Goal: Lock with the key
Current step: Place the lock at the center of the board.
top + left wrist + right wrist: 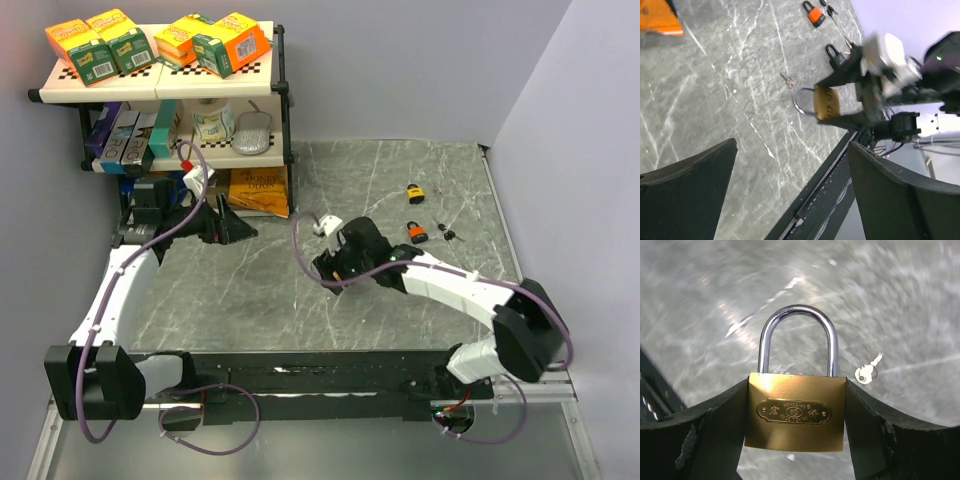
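Note:
Both legs of the shackle meet the brass padlock's body, so my right gripper will next turn slightly outward, then lower the padlock onto the marble [849, 374] beside the key.
A brass padlock [796, 412] with a steel shackle is clamped by its two sides in my right gripper [795, 440], held above the marble table; both shackle legs meet the body. The left wrist view shows the same padlock [827, 102] in the right gripper's black fingers [840, 77]. A small silver key [867, 372] lies loose on the table just beyond the padlock, also visible as the key [786, 80] in the left wrist view. My left gripper [790, 190] is wide open and holds nothing. It sits at the left [235, 225], apart from the right gripper [325, 265].
An orange padlock [418, 233], a yellow-black padlock [414, 192] and small dark keys [450, 236] lie at the right. A two-level shelf [160, 85] with boxes stands at the back left, an orange packet [258, 192] below it. A black rail [300, 365] runs along the near edge.

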`<state>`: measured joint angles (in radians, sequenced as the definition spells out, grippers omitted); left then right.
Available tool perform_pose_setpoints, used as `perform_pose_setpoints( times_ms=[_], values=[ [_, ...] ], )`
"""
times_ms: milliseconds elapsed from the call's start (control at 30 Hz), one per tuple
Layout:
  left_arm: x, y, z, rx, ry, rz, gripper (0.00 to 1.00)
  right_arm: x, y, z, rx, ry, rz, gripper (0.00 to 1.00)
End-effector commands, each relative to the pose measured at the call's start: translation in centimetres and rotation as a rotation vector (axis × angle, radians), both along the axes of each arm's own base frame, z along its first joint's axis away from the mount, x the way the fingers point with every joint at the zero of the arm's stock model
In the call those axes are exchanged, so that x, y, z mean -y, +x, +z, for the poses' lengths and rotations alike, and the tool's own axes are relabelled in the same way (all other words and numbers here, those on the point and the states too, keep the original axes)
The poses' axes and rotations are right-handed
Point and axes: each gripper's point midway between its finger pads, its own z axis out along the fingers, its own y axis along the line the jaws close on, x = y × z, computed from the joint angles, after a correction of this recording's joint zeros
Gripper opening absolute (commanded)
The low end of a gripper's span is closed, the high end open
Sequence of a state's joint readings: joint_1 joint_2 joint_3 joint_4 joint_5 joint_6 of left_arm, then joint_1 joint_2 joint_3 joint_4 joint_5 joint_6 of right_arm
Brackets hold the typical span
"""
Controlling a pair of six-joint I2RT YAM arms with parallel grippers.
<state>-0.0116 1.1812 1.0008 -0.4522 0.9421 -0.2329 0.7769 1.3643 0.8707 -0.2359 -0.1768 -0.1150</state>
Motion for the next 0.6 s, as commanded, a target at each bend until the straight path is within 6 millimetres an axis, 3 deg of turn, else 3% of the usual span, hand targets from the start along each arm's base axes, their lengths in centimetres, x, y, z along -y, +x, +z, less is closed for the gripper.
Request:
perform_pose_setpoints(
  times_ms=[0, 67, 267, 400, 567],
  values=[
    [-1.1, 0.0, 0.1, -0.023, -0.010, 0.082, 0.96, -1.3, 3.9, 1.9, -0.074, 0.150, -0.280, 0.18],
    [-1.4, -0.3, -0.1, -0.027, -0.006, 0.090, 0.96, -1.9, 4.9, 2.2, -0.063, 0.198, -0.321, 0.18],
    [-1.4, -0.2, -0.6, -0.046, -0.019, 0.085, 0.96, -1.4, 7.2, -1.2, -0.119, 0.141, -0.541, 0.15],
    [-1.6, 0.8, -0.7, -0.050, -0.020, 0.080, 0.96, -2.3, 8.9, -2.0, -0.100, 0.118, -0.643, 0.08],
    [-1.8, 2.2, -0.9, -0.067, -0.033, 0.070, 0.96, -2.3, 10.0, -3.8, -0.105, 0.074, -0.731, 0.08]
  ],
)
